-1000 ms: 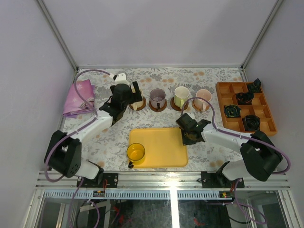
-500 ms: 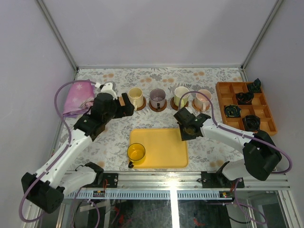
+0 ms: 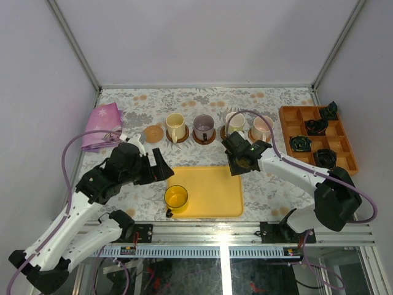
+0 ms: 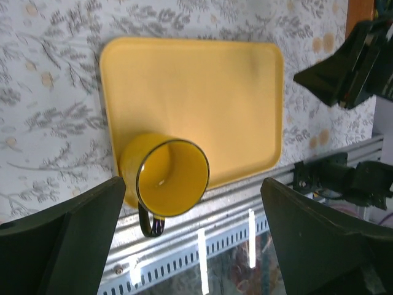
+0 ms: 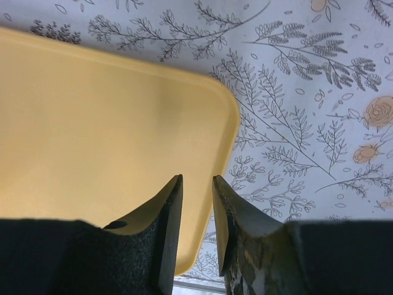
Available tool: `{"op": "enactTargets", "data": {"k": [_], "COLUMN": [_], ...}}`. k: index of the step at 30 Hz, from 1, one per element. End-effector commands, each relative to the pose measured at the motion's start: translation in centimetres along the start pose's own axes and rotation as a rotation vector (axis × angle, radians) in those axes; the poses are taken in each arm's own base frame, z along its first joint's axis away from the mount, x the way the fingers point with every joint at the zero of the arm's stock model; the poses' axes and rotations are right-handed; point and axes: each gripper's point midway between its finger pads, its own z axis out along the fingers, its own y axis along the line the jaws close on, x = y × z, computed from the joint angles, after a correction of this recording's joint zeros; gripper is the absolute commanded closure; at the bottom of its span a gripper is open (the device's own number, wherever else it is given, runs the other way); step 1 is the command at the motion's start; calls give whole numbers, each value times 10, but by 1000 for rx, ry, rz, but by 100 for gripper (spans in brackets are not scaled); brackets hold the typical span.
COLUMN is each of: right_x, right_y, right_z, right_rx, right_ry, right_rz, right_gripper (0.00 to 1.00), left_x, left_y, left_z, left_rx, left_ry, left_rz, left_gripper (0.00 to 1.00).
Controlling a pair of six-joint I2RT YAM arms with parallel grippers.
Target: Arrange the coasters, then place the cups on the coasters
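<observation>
My left gripper will next move back and down onto the yellow cup's handle (image 3: 169, 213) (image 4: 151, 225) and close around it, because the handle sticks out uncovered toward the metal bar.
Four cups stand in a row at the back, each on a coaster: cream (image 3: 175, 126), purple-grey (image 3: 204, 127), pale green-white (image 3: 234, 122) and pink (image 3: 262, 128). A bare coaster (image 3: 153, 133) lies left of the cream one. The yellow cup (image 3: 175, 198) (image 4: 172, 175) stands upright on the front left corner of the yellow tray (image 3: 215, 190). My left gripper (image 3: 161, 169) (image 4: 193, 239) hangs above that cup, open wide and empty. My right gripper (image 3: 237, 165) (image 5: 196, 209) hovers over the tray's far right corner, jaws a narrow gap apart with nothing between them.
An orange compartment box (image 3: 287, 130) with small black objects sits at the right edge. A pink cloth (image 3: 101, 126) lies at the back left. The metal rail (image 4: 202, 239) runs along the table's near edge, just past the tray (image 4: 202, 86).
My left arm has drawn back from the cream cup toward the near side and now hangs behind the yellow cup, not yet over it. The right gripper has risen off the tray's right edge and its jaws have parted.
</observation>
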Motion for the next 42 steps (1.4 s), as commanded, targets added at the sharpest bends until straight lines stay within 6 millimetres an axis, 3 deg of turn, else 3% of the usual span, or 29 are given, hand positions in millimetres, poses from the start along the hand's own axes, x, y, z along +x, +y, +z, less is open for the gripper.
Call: {"op": "enactTargets", "data": {"k": [1, 11, 21, 34, 39, 42], "right_x": [-23, -43, -48, -57, -58, -57], "right_y": [12, 34, 37, 46, 45, 43], "right_z": [-8, -9, -13, -16, -16, -17], "right_rx": [-37, -117, -125, -161, -156, -151], "right_ry": [-45, -65, -82, -100, -103, -106], "right_rz": [-40, -67, -52, -57, -61, -62], "right_gripper": [67, 67, 68, 70, 70, 70], "left_x": [43, 88, 111, 137, 147, 154], "left_y": [11, 19, 27, 27, 24, 26], "left_z": [-11, -7, 10, 29, 43, 49], "left_rx": [-10, 23, -12, -79, -105, -143], "left_ry": [141, 288, 361, 412, 403, 408], "left_rz": [-79, -92, -54, 50, 119, 174], "left_gripper": [9, 17, 24, 24, 36, 37]}}
